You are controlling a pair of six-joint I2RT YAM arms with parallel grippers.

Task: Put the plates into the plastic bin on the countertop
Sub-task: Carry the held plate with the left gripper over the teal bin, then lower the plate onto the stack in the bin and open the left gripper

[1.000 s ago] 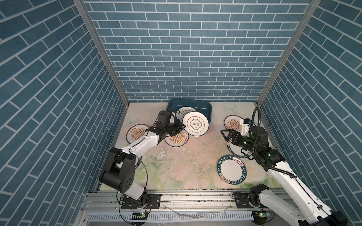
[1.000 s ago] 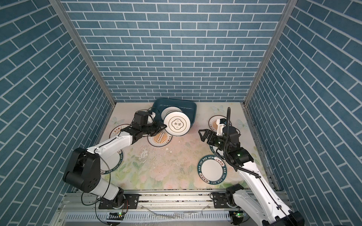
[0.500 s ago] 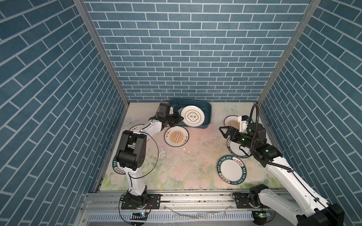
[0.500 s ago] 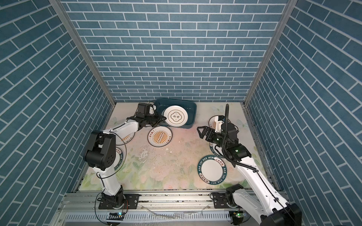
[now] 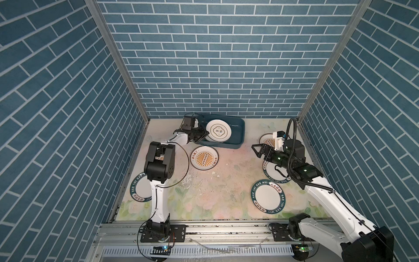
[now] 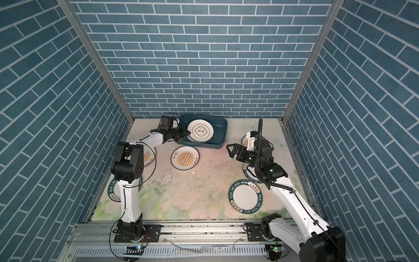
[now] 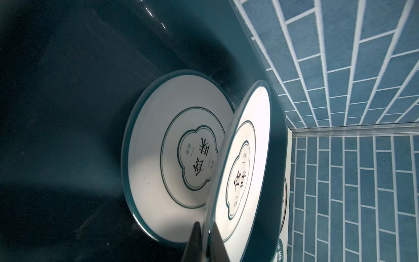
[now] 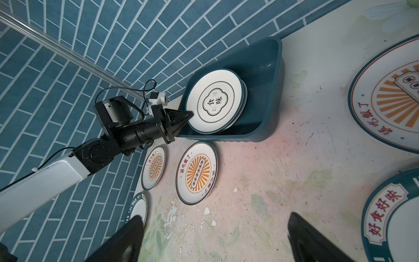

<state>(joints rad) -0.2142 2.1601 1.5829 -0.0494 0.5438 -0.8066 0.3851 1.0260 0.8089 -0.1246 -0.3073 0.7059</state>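
The other quatrefoil plate (image 7: 174, 153) is just below my left gripper, so the gripper needs to go down inside the bin and release the tilted plate's rim over it.
The dark teal plastic bin (image 5: 238, 127) (image 6: 221, 132) stands at the back of the flowered countertop (image 5: 226, 172). My left gripper (image 5: 205, 133) (image 7: 205, 229) is shut on the rim of a white quatrefoil plate (image 5: 219, 131) (image 7: 244, 163), held tilted inside the bin. Under it, another quatrefoil plate (image 7: 163, 154) lies in the bin. My right gripper (image 5: 257, 149) (image 8: 214, 217) hangs open and empty above the countertop to the right. A sunburst plate (image 5: 205, 158) lies just in front of the bin.
Two green-lettered plates (image 5: 268, 196) (image 5: 272, 172) and a sunburst plate (image 5: 267, 140) lie around the right arm. Another sunburst plate (image 6: 147, 157) and a green-lettered plate (image 5: 141, 189) lie by the left arm. Blue brick walls close in three sides.
My left gripper has carried the quatrefoil plate back from in front of the bin and lowered it inside. The right gripper has drifted slightly toward the back, still open.
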